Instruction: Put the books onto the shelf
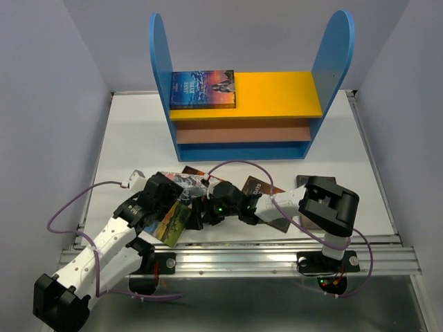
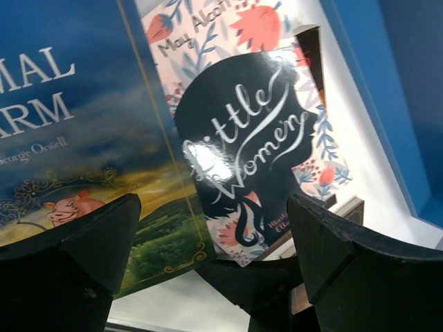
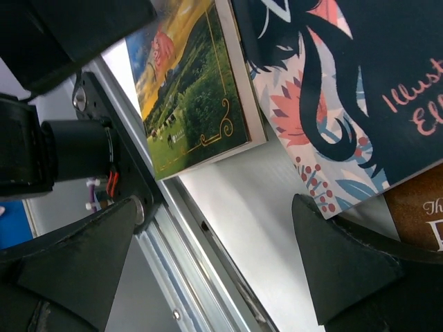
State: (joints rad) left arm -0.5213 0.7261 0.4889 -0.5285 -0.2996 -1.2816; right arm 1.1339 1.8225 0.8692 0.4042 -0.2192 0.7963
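Observation:
The robot's right gripper will next move across to Animal Farm's green corner beside Little Women and close there, because that corner is to the gripper's left in the top view.
The shelf (image 1: 332, 62) stands at the back of the table, with a blue Jane Eyre book (image 1: 202, 90) lying flat on its yellow top board. The other books lie near the front edge, three overlapping and two apart to the right. Among them are Animal Farm (image 1: 173, 223) (image 2: 83, 138) (image 3: 194, 97), Little Women (image 2: 256, 138) (image 3: 346, 90) and a brown book (image 1: 266, 195) (image 3: 422, 221). My left gripper (image 1: 178, 202) (image 2: 214, 256) hovers open over Animal Farm and Little Women. My right gripper (image 1: 202, 213) (image 3: 211, 256) faces it, open, over bare table beside the same two books. Neither gripper holds anything.
The table's metal front rail (image 3: 187, 277) runs just under my right gripper. The left arm's black body (image 3: 41, 138) is close to it. Purple cables (image 1: 69, 207) loop over the books and the left side. White walls enclose the table on both sides.

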